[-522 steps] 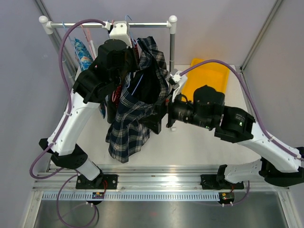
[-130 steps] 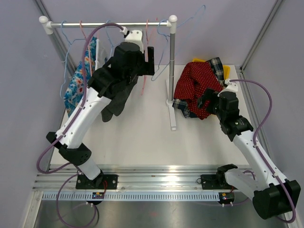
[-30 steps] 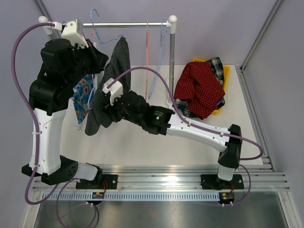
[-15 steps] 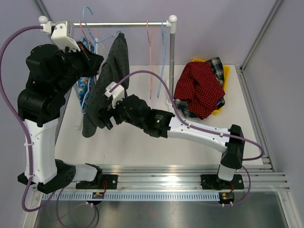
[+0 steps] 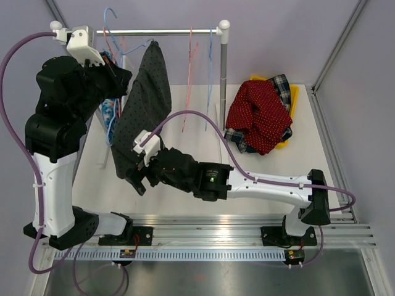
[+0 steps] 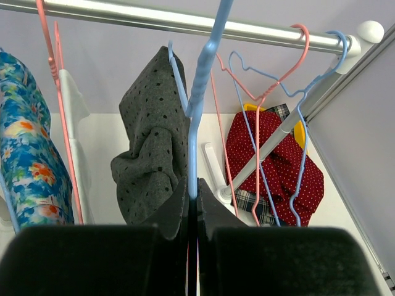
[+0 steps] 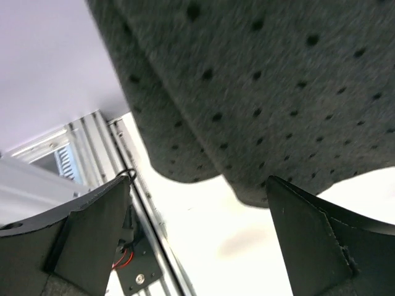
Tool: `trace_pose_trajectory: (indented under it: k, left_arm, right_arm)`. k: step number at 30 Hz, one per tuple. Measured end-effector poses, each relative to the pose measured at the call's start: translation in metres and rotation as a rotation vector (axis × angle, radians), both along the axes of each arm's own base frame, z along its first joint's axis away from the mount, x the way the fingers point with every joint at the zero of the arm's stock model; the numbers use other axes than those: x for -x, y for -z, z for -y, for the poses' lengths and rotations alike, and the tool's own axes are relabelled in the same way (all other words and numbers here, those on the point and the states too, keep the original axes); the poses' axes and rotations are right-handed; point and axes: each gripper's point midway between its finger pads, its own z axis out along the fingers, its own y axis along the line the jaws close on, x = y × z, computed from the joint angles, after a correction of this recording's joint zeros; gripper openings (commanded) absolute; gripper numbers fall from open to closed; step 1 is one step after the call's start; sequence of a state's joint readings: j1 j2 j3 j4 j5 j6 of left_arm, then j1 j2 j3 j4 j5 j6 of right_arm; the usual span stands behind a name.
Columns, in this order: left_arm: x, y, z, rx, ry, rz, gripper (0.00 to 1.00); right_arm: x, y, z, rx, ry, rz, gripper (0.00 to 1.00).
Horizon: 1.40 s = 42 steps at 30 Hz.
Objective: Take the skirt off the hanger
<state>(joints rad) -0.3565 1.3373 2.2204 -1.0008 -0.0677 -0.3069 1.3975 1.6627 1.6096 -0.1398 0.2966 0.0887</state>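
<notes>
My right gripper moves a little outward onto the skirt's lower hem [image 5: 130, 168] [image 7: 221, 168] next and closes its fingers there, because the cloth still hangs beyond their ends.
A dark grey dotted skirt [image 5: 145, 105] hangs on a light blue hanger [image 6: 199, 105], lifted off the rack rail. My left gripper [image 6: 192, 192] is shut on the hanger's wire just below the hook; in the top view it [image 5: 118, 69] sits high at the left end of the rack. The skirt also shows bunched to the left of the hanger in the left wrist view [image 6: 151, 154]. My right gripper [image 5: 138, 180] is open at the skirt's lower hem. In the right wrist view the hem [image 7: 259, 80] hangs just above the wide-apart fingers [image 7: 92, 234], not gripped.
The rack rail [image 5: 166, 31] and its post [image 5: 223, 86] hold empty pink [image 5: 190, 55] and blue [image 5: 210, 61] hangers. A blue floral garment [image 5: 107, 111] hangs at the left. A pile of red dotted and plaid clothes [image 5: 259, 114] lies in a yellow bin [image 5: 296, 92].
My right arm has pulled back towards the near edge and dropped to the skirt's lower hem. The skirt has moved left with the left gripper. The left arm has moved to the left end of the rack and slightly up.
</notes>
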Motion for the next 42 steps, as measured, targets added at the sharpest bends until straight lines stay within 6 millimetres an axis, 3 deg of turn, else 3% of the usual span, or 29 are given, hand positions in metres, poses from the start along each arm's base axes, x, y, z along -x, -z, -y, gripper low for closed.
trace_pose_trajectory:
  k: [7,11,24,26,27,29,31,32,33,39,42]
  left_arm:
    - [0.001,0.001,0.0,-0.002,0.0,-0.002,0.0]
    - [0.001,0.001,0.0,-0.003,0.002,-0.006,0.0]
    - [0.001,0.001,-0.001,-0.012,0.002,-0.001,0.0]
    - [0.002,0.001,0.0,-0.01,0.005,-0.002,0.0]
    - [0.002,0.001,0.0,-0.007,0.006,-0.002,0.0]
    - [0.002,0.001,0.001,-0.002,0.008,-0.004,0.0]
    - [0.002,0.0,0.001,0.001,0.011,-0.004,0.0]
    - [0.003,0.0,0.001,0.003,0.012,-0.004,0.0]
    - [0.003,0.0,0.002,0.005,0.013,-0.004,0.0]
    - [0.006,-0.002,0.001,0.006,0.016,0.002,0.0]
    - [0.007,-0.001,-0.003,-0.012,0.003,-0.002,0.0]
  right_arm:
    - [-0.019,-0.011,-0.002,0.005,0.085,0.06,1.0]
    - [-0.027,-0.011,0.003,0.028,0.122,0.099,0.95]
    - [-0.04,-0.003,0.015,0.059,0.193,0.149,0.93]
    - [-0.041,-0.005,0.013,0.058,0.195,0.157,0.85]
    - [-0.042,-0.008,0.01,0.05,0.197,0.161,0.69]
    - [-0.045,-0.011,0.002,0.044,0.204,0.174,0.58]
    - [-0.049,-0.011,-0.007,0.04,0.213,0.188,0.38]
    - [-0.05,-0.011,-0.01,0.039,0.214,0.19,0.24]
    - [-0.052,-0.009,-0.014,0.045,0.217,0.197,0.04]
    - [-0.057,-0.002,-0.021,0.041,0.241,0.193,0.0]
    - [-0.052,0.019,-0.003,0.039,0.248,0.152,0.0]
